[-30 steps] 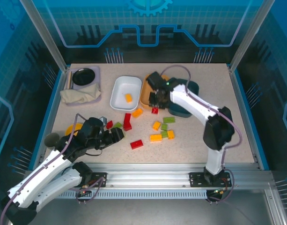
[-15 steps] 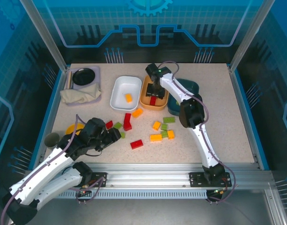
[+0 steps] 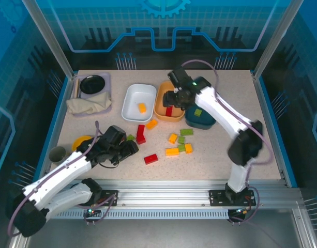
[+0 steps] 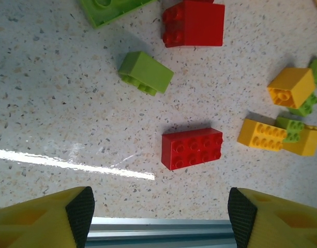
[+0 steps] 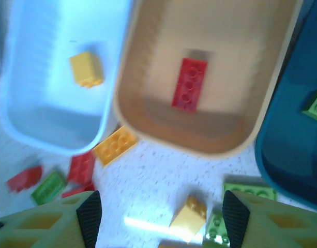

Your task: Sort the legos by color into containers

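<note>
My left gripper moves across next, then down, fingers on either side of the mixed cluster's outermost yellow lego beyond the red oblong lego [image 3: 151, 158], to get it.
A red lego [image 3: 169, 111] [image 5: 189, 84] lies in the orange container [image 3: 171, 119] [image 5: 148, 98]. My right gripper [image 3: 174, 98] [image 5: 157, 217] hovers open just above it, nothing between its fingers. The white container [image 3: 128, 93] [image 5: 39, 119] holds a yellow lego [image 3: 142, 108] [image 5: 86, 68]. A green lego [image 3: 198, 112] [image 5: 316, 106] rests in the teal container [image 3: 205, 123] [image 5: 290, 150]. Several red, yellow and green legos are scattered mid-table. My left gripper [image 3: 128, 149] [image 4: 159, 214] stands open and empty, high over the table, with a red oblong lego [image 3: 151, 158] [image 4: 192, 149] just ahead of it.
A black bowl [image 3: 92, 83] on a lavender tray and a beige cloth [image 3: 88, 105] sit at the back left. A yellow bowl [image 3: 81, 140] and grey cup [image 3: 57, 153] stand left of my left arm. The metal front rail [image 4: 158, 227] runs in front of the left fingers.
My right gripper carried a red lego over the orange container and opened, leaving it inside. My left arm shifted right toward the loose legos.
</note>
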### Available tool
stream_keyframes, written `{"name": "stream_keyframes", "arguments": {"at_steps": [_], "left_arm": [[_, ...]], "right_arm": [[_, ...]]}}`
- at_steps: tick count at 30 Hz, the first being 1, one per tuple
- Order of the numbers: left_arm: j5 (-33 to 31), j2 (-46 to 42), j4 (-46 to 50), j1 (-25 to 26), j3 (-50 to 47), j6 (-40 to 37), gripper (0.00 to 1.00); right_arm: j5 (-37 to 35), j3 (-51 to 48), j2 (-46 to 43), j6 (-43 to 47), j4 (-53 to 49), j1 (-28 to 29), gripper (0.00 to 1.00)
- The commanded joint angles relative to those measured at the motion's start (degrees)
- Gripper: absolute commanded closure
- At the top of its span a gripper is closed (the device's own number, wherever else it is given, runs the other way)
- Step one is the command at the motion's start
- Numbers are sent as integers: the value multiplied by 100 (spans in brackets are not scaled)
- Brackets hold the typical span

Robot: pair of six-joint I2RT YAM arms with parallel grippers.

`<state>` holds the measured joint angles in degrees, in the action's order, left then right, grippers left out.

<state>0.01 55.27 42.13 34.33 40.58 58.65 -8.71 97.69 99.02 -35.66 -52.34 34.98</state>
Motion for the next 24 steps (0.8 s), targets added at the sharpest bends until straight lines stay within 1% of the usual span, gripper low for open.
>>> {"name": "stream_keyframes", "arguments": {"at_steps": [1, 4, 6, 9, 11, 15, 19, 22, 24], "left_arm": [[220, 564, -378, -6, 517, -403, 29], [337, 1369, -630, 21, 1018, -763, 32], [370, 1917, -706, 44, 1381, -1053, 35], [495, 2747, -739, 95, 1948, -1268, 36], [539, 3293, -680, 220, 2344, -1154, 34], [612, 4308, -510, 574, 3230, -359, 28], [649, 5195, -215, 776, 3970, 912, 23], [638, 5521, -267, 788, 4141, 1742, 20], [633, 5657, -311, 787, 4189, 2071, 19]], "right_arm": [[-239, -1597, -963, 15, 763, 222, 34], [-79, -3025, -1965, -240, 1165, 388, 34], [29, -3677, -2483, -395, 1269, 451, 34], [-48, -4299, -3081, -645, 1054, 501, 34], [-147, -4500, -3366, -741, 819, 499, 34], [-312, -4698, -3925, -822, 511, 500, 34], [-335, -4972, -4365, -859, 263, 485, 32], [-316, -5119, -4726, -901, 159, 492, 30], [-310, -5188, -4934, -928, 98, 489, 30]]}}
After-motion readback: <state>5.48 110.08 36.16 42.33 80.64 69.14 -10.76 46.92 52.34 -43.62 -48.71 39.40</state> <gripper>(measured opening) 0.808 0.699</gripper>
